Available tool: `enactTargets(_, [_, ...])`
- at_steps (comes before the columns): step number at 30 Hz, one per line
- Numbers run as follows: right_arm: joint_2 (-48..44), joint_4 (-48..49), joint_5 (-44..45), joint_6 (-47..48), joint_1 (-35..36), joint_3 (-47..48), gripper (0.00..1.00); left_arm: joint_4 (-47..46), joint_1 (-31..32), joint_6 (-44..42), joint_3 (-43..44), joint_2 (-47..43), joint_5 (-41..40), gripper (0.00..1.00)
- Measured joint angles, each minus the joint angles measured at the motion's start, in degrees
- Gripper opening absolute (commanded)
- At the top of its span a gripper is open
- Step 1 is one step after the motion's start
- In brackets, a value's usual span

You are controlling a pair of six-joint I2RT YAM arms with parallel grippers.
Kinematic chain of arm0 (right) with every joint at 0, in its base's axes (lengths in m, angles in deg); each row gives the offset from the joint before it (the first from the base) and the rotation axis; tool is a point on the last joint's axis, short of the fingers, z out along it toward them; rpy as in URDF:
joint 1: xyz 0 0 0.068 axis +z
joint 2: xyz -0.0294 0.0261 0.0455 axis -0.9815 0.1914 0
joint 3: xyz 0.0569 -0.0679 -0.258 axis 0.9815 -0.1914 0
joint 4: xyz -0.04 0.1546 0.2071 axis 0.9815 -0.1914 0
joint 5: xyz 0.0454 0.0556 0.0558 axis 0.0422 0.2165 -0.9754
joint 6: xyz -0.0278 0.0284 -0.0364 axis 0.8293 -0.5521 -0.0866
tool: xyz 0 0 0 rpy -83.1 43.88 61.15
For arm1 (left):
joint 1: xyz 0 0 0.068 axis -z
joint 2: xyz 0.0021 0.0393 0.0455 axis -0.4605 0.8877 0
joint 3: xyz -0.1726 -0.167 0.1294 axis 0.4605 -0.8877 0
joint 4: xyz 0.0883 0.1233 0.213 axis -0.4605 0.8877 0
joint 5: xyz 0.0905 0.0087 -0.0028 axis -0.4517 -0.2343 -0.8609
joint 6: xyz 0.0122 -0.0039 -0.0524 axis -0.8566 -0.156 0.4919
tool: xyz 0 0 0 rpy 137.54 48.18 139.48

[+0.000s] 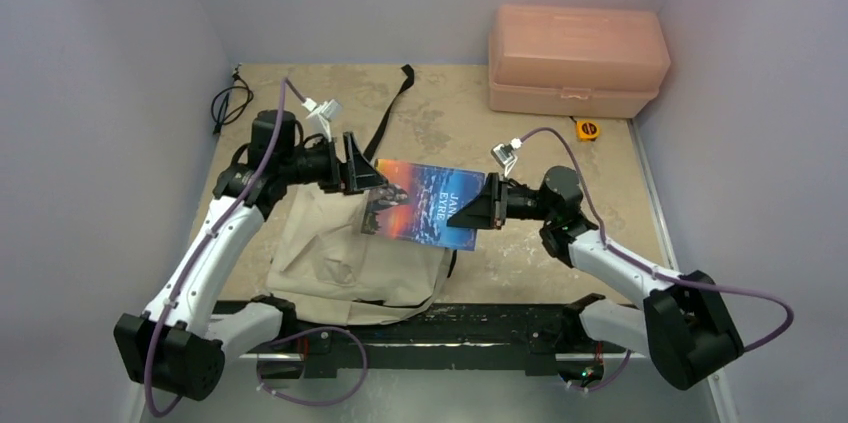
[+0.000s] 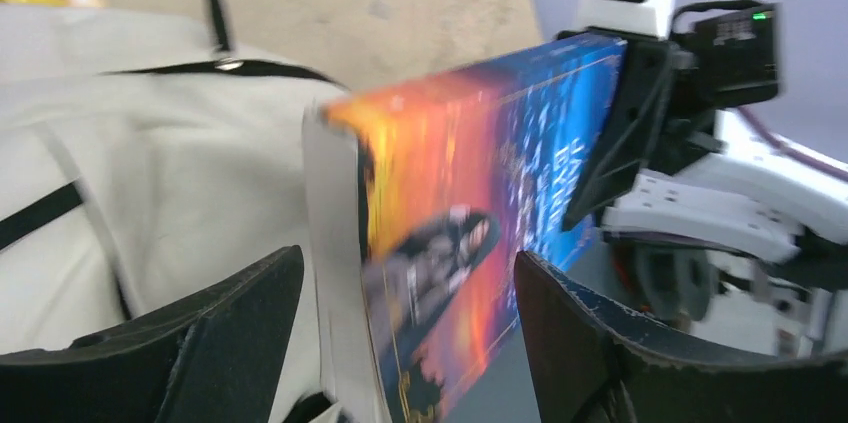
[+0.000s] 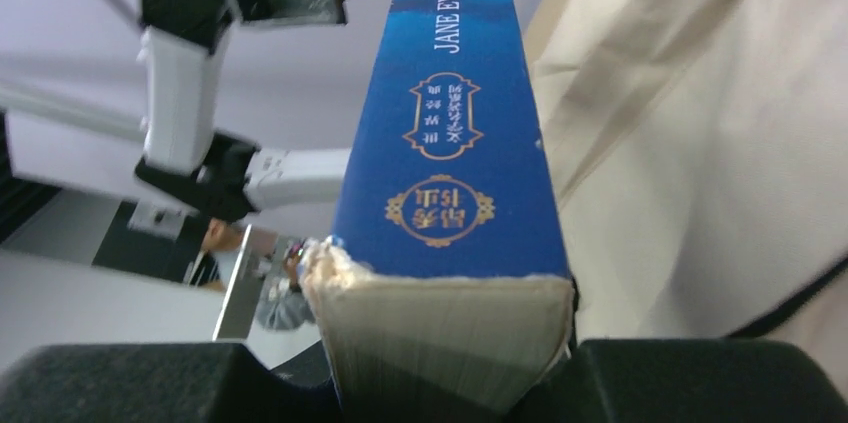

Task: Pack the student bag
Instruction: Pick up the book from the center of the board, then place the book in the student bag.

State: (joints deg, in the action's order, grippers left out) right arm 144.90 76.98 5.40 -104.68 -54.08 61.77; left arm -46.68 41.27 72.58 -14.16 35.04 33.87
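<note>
My left gripper moves back and down to the bag's cream rim (image 1: 442,259) next, which lies below it toward my base, while my right gripper holds the book.
A book (image 1: 425,201) titled Jane Eyre, blue with an orange sunset cover, hangs in the air above the student bag (image 1: 340,263), a cream fabric backpack lying flat on the table. My right gripper (image 1: 478,211) is shut on the book's right end; in the right wrist view the page block (image 3: 440,333) is pinched between the jaws of that gripper (image 3: 440,363). My left gripper (image 1: 365,175) is at the book's left end. In the left wrist view its jaws (image 2: 408,258) stand open on either side of the book (image 2: 450,173), with a gap on each side.
A rigid salmon-pink plastic box (image 1: 575,58) stands at the back right, with a yellow tape measure (image 1: 587,129) in front of it. A black cable (image 1: 228,103) lies at the back left. The bag's black strap (image 1: 395,108) trails toward the back wall.
</note>
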Motion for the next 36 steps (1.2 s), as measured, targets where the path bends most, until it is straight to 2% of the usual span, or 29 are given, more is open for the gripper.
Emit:
enactTargets(3, [-3.6, -13.8, 6.1, 4.8, -0.4, 1.2, 0.0, 6.5, 0.0, -2.7, -0.5, -4.8, -10.2, 0.76])
enactTargets(6, [-5.7, -27.5, 13.7, 8.9, -1.8, 3.3, 0.0, 8.3, 0.2, -3.0, -3.7, -11.5, -17.9, 0.71])
enactTargets(8, [-7.6, -37.0, 19.3, 11.6, -3.4, 5.1, 0.0, 8.7, 1.7, -2.6, -5.7, -15.0, -21.5, 0.71])
enactTargets(11, [-9.9, -50.8, 28.0, 16.4, -5.4, 9.7, 0.0, 8.4, 9.3, -0.6, -8.8, -18.1, -27.8, 0.76])
enactTargets(14, [-11.0, -62.2, 36.9, 21.3, -5.9, 16.4, 0.0, 7.2, 21.5, 2.2, -10.6, -17.3, -35.0, 0.78])
enactTargets(16, [-11.8, -68.2, 43.2, 24.4, -5.9, 20.9, 0.0, 6.6, 31.6, 3.7, -10.4, -13.6, -42.7, 0.78])
enactTargets(19, [-14.0, -72.6, 50.5, 27.9, -6.1, 24.4, 0.0, 7.1, 42.6, 5.2, -6.7, -3.5, -52.4, 0.78])
enactTargets(23, [-17.5, -76.8, 58.0, 31.0, -6.2, 26.1, 0.0, 7.7, 49.4, 6.2, 0.5, 9.3, -61.0, 0.77])
enactTargets(29, [-20.9, -81.6, 61.9, 33.4, -6.3, 26.1, 0.0, 10.5, 54.0, 6.4, 11.8, 22.3, -68.9, 0.77])
enactTargets(33, [-22.3, -82.2, 61.9, 34.4, -6.3, 26.1, 0.0, 11.4, 55.4, 6.1, 13.6, 26.2, -70.8, 0.8])
enactTargets(36, [-22.1, -82.2, 61.5, 35.1, -6.3, 26.1, 0.0, 12.9, 56.4, 6.0, 13.7, 27.9, -72.0, 0.76])
